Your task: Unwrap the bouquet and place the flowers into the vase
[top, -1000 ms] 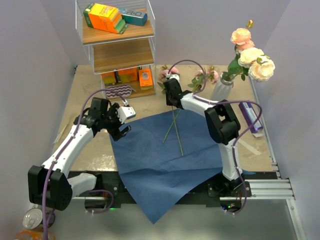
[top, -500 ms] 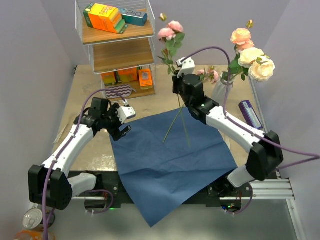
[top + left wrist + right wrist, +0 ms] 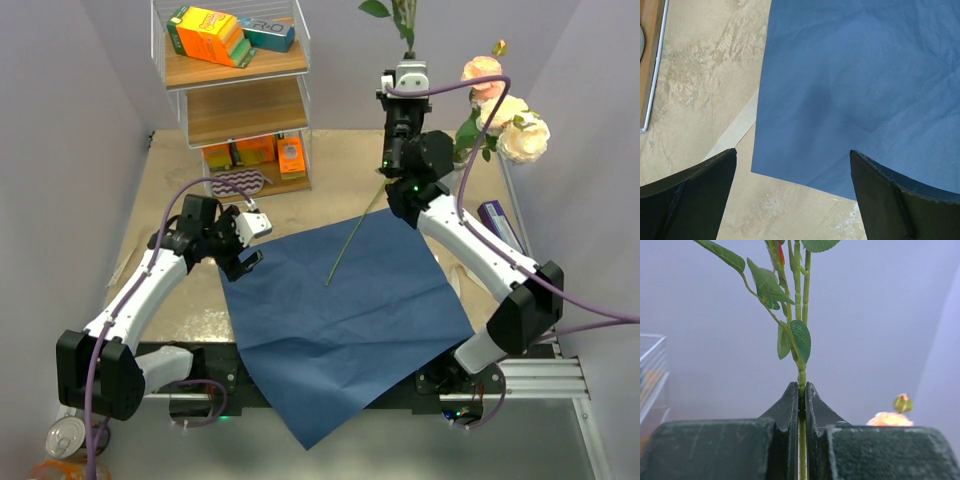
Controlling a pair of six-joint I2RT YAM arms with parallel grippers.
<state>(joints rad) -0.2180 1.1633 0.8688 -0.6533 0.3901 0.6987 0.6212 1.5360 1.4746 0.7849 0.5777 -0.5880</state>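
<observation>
I next need to turn my right gripper rightward in the top view, then down beside the standing roses, to release its stem where other flowers already stand.
My right gripper (image 3: pixel 405 52) is raised high at the back and shut on a green flower stem (image 3: pixel 801 375). The stem's leaves (image 3: pixel 380 8) run out of the top of the external view, so its blooms are out of sight. Another stem (image 3: pixel 350 240) lies slanting on the spread blue paper (image 3: pixel 340 320), its upper end behind the right arm. Pink and cream roses (image 3: pixel 505 115) stand at the back right; the vase under them is hidden by that arm. My left gripper (image 3: pixel 250 240) hovers open over the paper's left corner (image 3: pixel 760 170), holding nothing.
A wire shelf (image 3: pixel 235 100) with orange boxes stands at the back left. A purple box (image 3: pixel 496 216) lies by the right edge. A pale strip (image 3: pixel 735 132) pokes out from under the paper. A can (image 3: pixel 66 436) sits beyond the table's near left corner.
The right arm swung up and to the right, lifting one flower off the paper until its blooms left the top of the view. The left arm stayed still.
</observation>
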